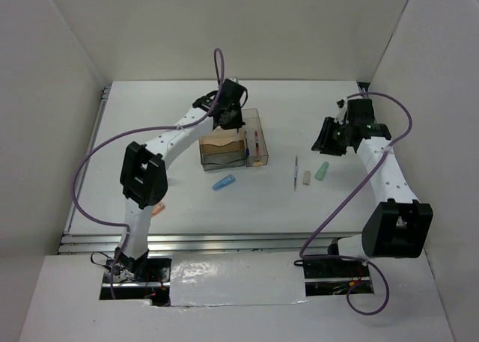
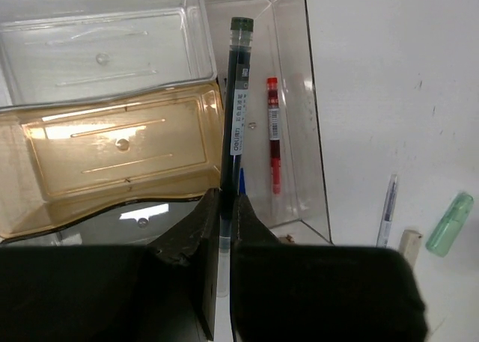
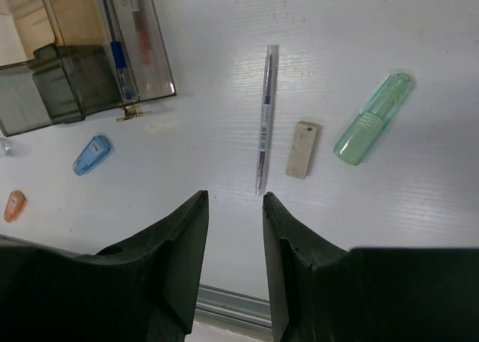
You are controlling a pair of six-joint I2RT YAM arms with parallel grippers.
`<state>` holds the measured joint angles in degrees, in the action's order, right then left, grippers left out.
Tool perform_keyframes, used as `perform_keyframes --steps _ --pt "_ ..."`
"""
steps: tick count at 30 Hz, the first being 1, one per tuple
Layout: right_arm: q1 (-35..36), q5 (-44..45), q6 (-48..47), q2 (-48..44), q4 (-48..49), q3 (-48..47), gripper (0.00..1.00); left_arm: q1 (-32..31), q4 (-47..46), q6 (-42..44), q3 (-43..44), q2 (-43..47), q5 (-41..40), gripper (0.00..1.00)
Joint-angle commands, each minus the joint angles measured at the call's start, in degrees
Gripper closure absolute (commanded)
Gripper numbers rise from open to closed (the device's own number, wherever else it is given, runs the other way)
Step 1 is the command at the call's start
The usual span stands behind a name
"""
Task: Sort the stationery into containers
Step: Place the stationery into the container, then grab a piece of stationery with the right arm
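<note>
I will next move my left gripper to the right in the top view and lower it over the narrow bin [image 1: 256, 138] [image 2: 259, 121] to release the dark pen, because a red pen lies there.
My left gripper [image 2: 225, 197] is shut on a dark pen [image 2: 236, 110] and holds it over the clear organizer [image 2: 298, 72], above its narrow bin where a red pen [image 2: 274, 132] lies. In the top view that gripper [image 1: 227, 117] hovers at the organizer [image 1: 260, 116]. My right gripper [image 3: 233, 196] is open and empty, high above a white pen [image 3: 264, 129], a beige piece [image 3: 301, 149] and a mint-green piece [image 3: 373, 118]. A blue piece [image 3: 93, 154] and an orange piece [image 3: 14, 205] lie to the left.
The brown-tinted tier [image 2: 112, 151] and a clear compartment [image 2: 101, 46] sit left of the held pen. A metal rail [image 1: 224, 242] runs along the table's near edge. White walls enclose the table on three sides.
</note>
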<state>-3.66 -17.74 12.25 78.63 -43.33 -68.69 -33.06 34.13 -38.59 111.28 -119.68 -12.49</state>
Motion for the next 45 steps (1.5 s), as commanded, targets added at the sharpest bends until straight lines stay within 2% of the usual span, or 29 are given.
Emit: perform_keyframes --steps 1,8,10,20,23,24,26,30,33,37,42,43,45 --pt "0.8 0.9 -0.6 1.2 2.0 -1.0 0.58 -1.2 1.0 -6.0 4.8 -0.7 -1.0 1.00" --pt "1.4 1.2 -1.1 2.9 2.6 -0.6 0.58 -2.1 2.0 -9.8 5.6 -3.6 2.8 0.98" --pt "1.6 1.4 -1.0 3.5 2.8 -0.6 0.58 -2.3 1.6 -10.1 6.2 -5.0 4.7 0.94" --pt "3.3 2.7 -2.0 5.0 3.4 0.4 0.58 -2.4 0.1 -9.8 8.3 -9.7 7.1 0.89" --pt "3.3 3.3 -2.2 5.5 3.3 0.8 0.58 -2.3 -0.8 -9.2 9.1 -10.6 8.0 0.71" --pt "5.0 3.5 -2.4 5.5 3.4 1.0 0.58 -2.4 -0.8 -9.1 9.3 -10.6 7.9 0.59" --pt "5.3 4.1 -2.4 5.5 3.8 1.4 0.57 -2.3 -2.0 -8.9 8.3 -9.7 7.2 0.49" --pt "6.1 5.0 -2.7 5.7 3.7 1.9 0.57 -1.3 -4.8 -8.5 7.0 -7.3 6.5 0.42" --pt "7.2 5.8 -2.8 6.4 4.0 2.9 0.58 -0.8 -4.6 -6.7 8.1 -5.0 4.6 0.42" --pt "10.5 8.8 -2.4 7.8 5.8 5.0 0.61 0.3 -8.5 -1.3 3.5 5.6 1.2 0.42" --pt "14.1 10.6 -1.1 13.9 5.5 3.7 0.60 1.5 -12.8 5.1 -8.9 19.0 -5.4 0.41" --pt "14.5 10.5 -0.8 15.2 5.5 3.3 0.60 1.6 -13.0 5.6 -13.0 23.2 -6.4 0.36" --pt "15.4 10.7 -0.5 18.9 5.1 1.8 0.60 2.2 -11.5 6.9 -15.6 27.7 -8.5 0.34"
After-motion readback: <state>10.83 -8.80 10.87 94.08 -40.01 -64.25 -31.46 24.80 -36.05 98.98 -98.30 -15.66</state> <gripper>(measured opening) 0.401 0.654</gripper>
